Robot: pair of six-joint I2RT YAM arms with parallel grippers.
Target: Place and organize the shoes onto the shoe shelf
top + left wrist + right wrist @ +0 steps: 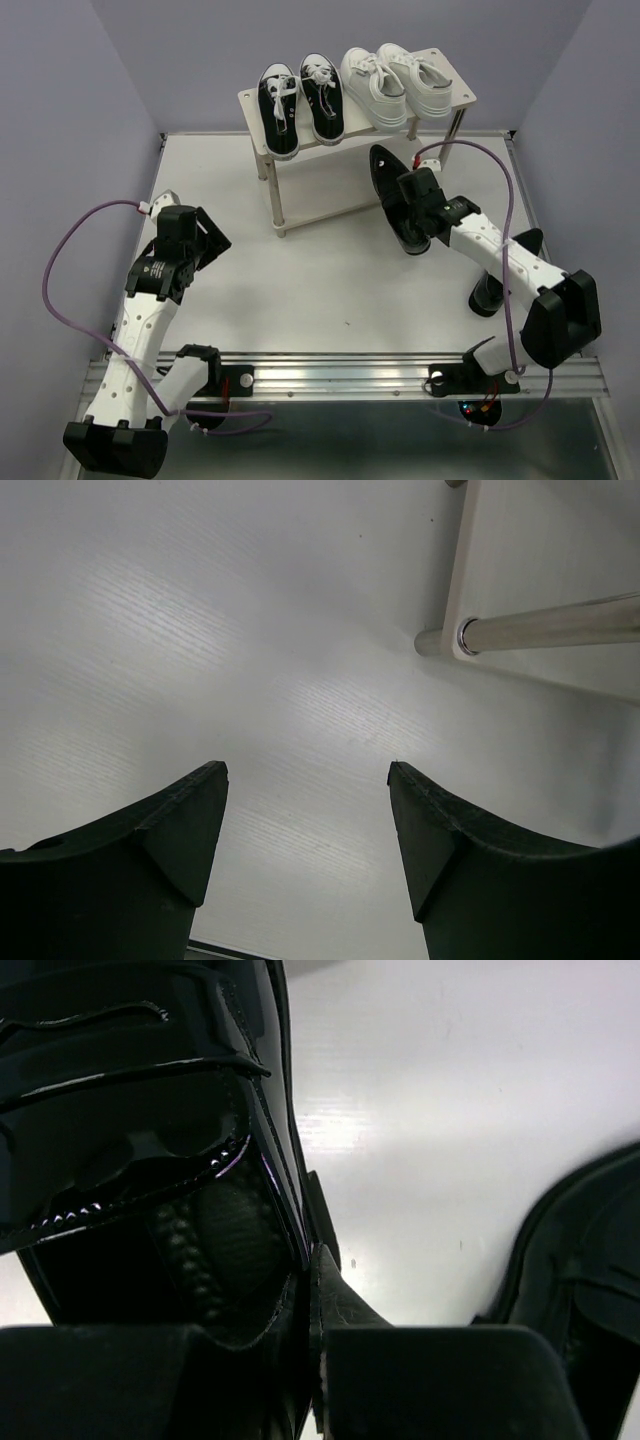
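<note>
I will carry the loafer outward and left in the top view with my right gripper, then lower and release it on the shelf's bare lower board.
The shoe shelf [252, 100] stands at the back centre. Its top board holds two black canvas sneakers [300, 105] on the left and two white sneakers [395, 85] on the right. My right gripper [418, 215] is shut on the side wall of a glossy black loafer [392, 190], toe pointing toward the shelf's right end; the wrist view shows the loafer [140, 1140] with one finger inside it. The second loafer [497, 280] lies under my right forearm and shows in the right wrist view [585, 1260]. My left gripper [205, 245] is open and empty over the bare table left of the shelf.
The shelf's lower board [320, 205] holds nothing visible. A shelf leg and the lower board's corner [540, 630] show in the left wrist view. Lilac walls close in the table on three sides. A metal rail [340, 375] runs along the near edge.
</note>
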